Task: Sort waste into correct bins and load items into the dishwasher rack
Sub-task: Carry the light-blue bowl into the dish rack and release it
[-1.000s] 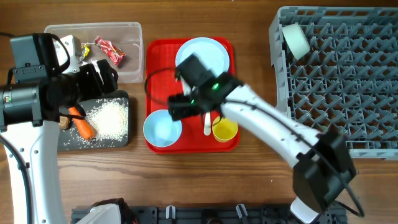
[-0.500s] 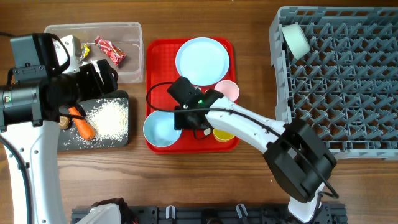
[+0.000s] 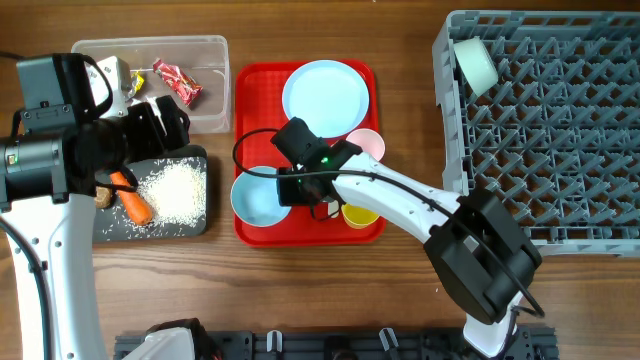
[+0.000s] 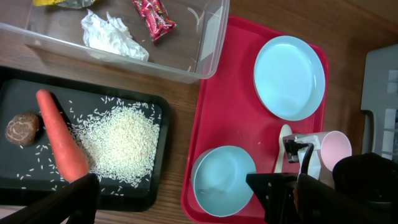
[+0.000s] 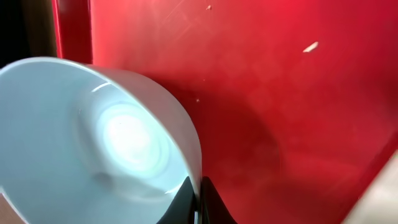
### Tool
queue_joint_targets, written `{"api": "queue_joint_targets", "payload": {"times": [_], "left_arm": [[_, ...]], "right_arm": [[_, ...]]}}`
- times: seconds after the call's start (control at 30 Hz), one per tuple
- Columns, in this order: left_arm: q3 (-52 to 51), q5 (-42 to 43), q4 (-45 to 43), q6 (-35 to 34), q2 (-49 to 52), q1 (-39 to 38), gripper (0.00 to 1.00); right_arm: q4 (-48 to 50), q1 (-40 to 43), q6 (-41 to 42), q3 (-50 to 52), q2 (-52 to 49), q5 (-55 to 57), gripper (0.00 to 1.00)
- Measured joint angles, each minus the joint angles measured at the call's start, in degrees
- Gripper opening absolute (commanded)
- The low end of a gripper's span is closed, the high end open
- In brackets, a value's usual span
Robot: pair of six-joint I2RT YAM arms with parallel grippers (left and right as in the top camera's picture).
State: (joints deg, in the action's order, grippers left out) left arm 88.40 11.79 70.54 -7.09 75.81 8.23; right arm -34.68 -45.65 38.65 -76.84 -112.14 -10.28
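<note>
Free pegs of the rack beside the tilted bowl lie to my right gripper's right in the overhead view. My right gripper lifts the blue bowl across next, then tilts, lowers and releases it.
My right gripper is shut on the right rim of a pale blue bowl at the front left of the red tray. On that tray too are a pale blue plate, a pink cup, a yellow cup and a white spoon. A second pale bowl lies tilted in the grey dishwasher rack. My left gripper hangs open over the black tray, which holds a carrot, rice and a brown lump.
The clear tub at the back left holds a red wrapper, a yellow wrapper and white tissue. The right arm stretches from the front right across the tray's right edge. Bare wood lies between tray and rack.
The right gripper dropped to the bowl's right rim and closed on it. The bowl has shifted slightly toward the back. The left arm has not moved.
</note>
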Motion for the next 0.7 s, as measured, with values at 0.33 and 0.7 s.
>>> {"api": "queue_joint_targets", "payload": {"times": [0.33, 0.7], "left_arm": [[0.0, 0.0, 0.0, 0.0, 0.0, 0.0, 1.0], [0.0, 0.0, 0.0, 0.0, 0.0, 0.0, 1.0]], "right_arm": [[-14.3, 11.8, -14.3, -5.5, 23.4, 28.6, 0.04], [-23.6, 30.0, -19.7, -5.9, 26.2, 53.2, 0.04]]}}
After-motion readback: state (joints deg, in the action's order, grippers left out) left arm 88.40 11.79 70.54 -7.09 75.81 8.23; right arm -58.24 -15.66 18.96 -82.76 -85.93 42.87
